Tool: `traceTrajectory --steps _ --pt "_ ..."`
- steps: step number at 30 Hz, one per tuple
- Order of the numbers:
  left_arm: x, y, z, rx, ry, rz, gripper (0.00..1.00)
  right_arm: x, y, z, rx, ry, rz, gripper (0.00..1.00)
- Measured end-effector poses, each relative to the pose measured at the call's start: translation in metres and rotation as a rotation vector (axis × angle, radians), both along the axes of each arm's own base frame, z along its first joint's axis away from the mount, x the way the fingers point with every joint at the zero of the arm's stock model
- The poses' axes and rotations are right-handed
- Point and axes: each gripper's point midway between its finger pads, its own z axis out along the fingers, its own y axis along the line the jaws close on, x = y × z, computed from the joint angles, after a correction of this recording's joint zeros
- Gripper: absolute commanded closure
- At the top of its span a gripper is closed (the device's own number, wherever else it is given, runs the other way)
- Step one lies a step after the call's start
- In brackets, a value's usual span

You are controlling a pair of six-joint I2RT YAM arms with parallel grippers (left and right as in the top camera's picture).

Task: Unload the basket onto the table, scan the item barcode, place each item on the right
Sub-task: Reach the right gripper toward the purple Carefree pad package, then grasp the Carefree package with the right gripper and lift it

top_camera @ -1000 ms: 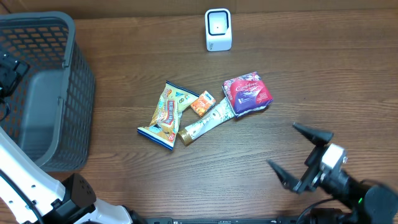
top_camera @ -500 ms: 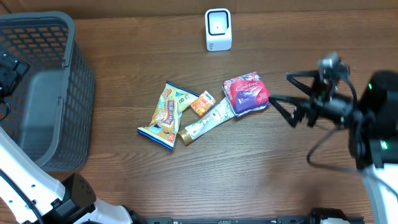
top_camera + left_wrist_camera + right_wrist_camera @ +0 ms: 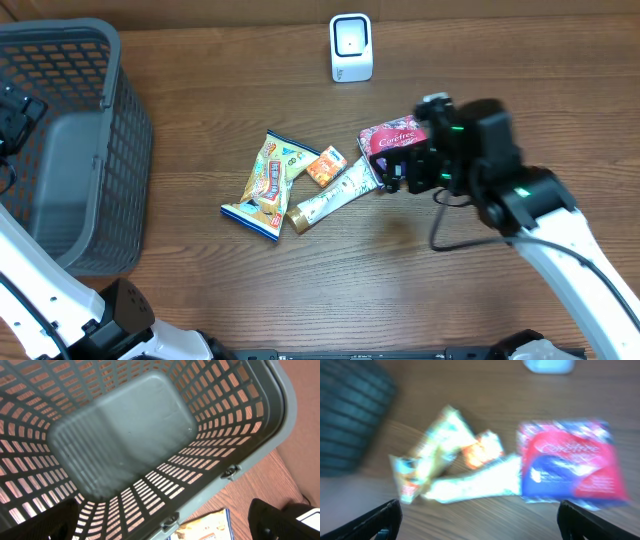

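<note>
Next, my right gripper lowers outward and closes there, since the red pack's side (image 3: 374,150) (image 3: 538,459) by the white tube is below and outward of it, the barcode unseen.
Several packets lie mid-table: a red and purple pack (image 3: 397,148), a white tube with a gold cap (image 3: 335,195), a small orange packet (image 3: 326,165) and a yellow snack bag (image 3: 266,185). The white scanner (image 3: 351,47) stands at the back edge. My right gripper (image 3: 408,168) hovers open over the near edge of the red pack (image 3: 572,462); its view is blurred, with the white tube (image 3: 475,482) just beyond the gap (image 3: 482,525) and nothing held. Over the basket at far left my left gripper (image 3: 162,525) is open and empty. No barcode shows.
A grey mesh basket (image 3: 130,120) fills the left side, with nothing inside it in the left wrist view (image 3: 240,420). A corner of the yellow bag (image 3: 205,527) peeks past its rim. Bare wood lies in front of and to the right of the packets.
The right arm swung from the table's front right corner up and leftward, ending over the red pack, jaws wide throughout. The left arm and the packets stayed put.
</note>
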Motion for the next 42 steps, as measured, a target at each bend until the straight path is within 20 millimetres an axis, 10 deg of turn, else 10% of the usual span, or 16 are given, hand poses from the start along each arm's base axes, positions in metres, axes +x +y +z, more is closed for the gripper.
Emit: traceTrajectory --steps 13,23,30,42 --pt "0.0 0.0 -0.001 -0.002 0.002 0.0 0.01 0.061 0.004 -0.1 -0.408 0.274 -0.107 0.0" --pt "0.0 0.0 -0.001 -0.002 0.002 0.0 0.0 0.081 0.034 -0.105 -0.495 0.108 -0.006 0.0" --pt "0.0 0.0 -0.001 -0.002 0.002 0.0 0.0 0.084 0.022 -0.151 -0.652 0.147 -0.02 0.02" --pt "0.0 0.0 -0.001 -0.002 0.002 0.0 0.0 0.086 0.008 -0.174 -0.851 0.113 -0.065 0.74"
